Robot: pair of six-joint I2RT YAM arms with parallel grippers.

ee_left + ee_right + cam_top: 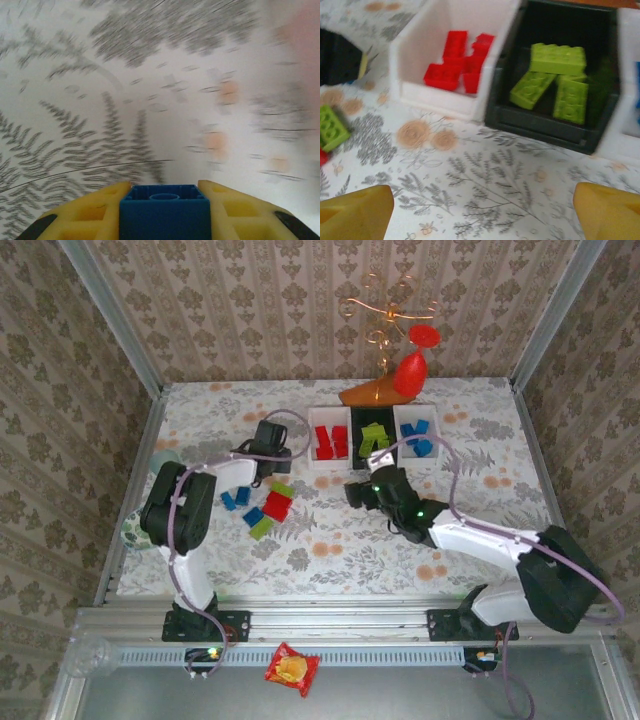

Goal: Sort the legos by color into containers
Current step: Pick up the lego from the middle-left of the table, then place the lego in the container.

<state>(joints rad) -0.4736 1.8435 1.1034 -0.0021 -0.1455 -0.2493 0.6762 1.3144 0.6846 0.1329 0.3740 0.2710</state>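
Observation:
The left gripper carries the blue lego past the red and green legos, over the color-matching white container with blue legos next, then releases it.
My left gripper [268, 448] [165, 189] is shut on a blue lego [165, 212], gripped between its yellow fingers [90, 215] above the floral cloth, left of the containers. My right gripper [358, 490] [482, 212] hangs open and empty just in front of the black container [356, 458] [540, 127], which holds green legos [557, 75]. To its left, the white container [312, 440] [440, 97] holds red legos [457, 60]. The white container [436, 440] [625, 140] on the right holds blue legos [418, 436]. Loose blue [236, 498], red [277, 506] and green legos [262, 528] [331, 127] lie left of centre.
A copper wire ornament with a red goblet [405, 368] stands behind the containers. A teal cup [165, 458] and a patterned bowl [135, 530] sit at the table's left edge. A red snack packet [292, 668] lies below the front rail. Walls close in on three sides.

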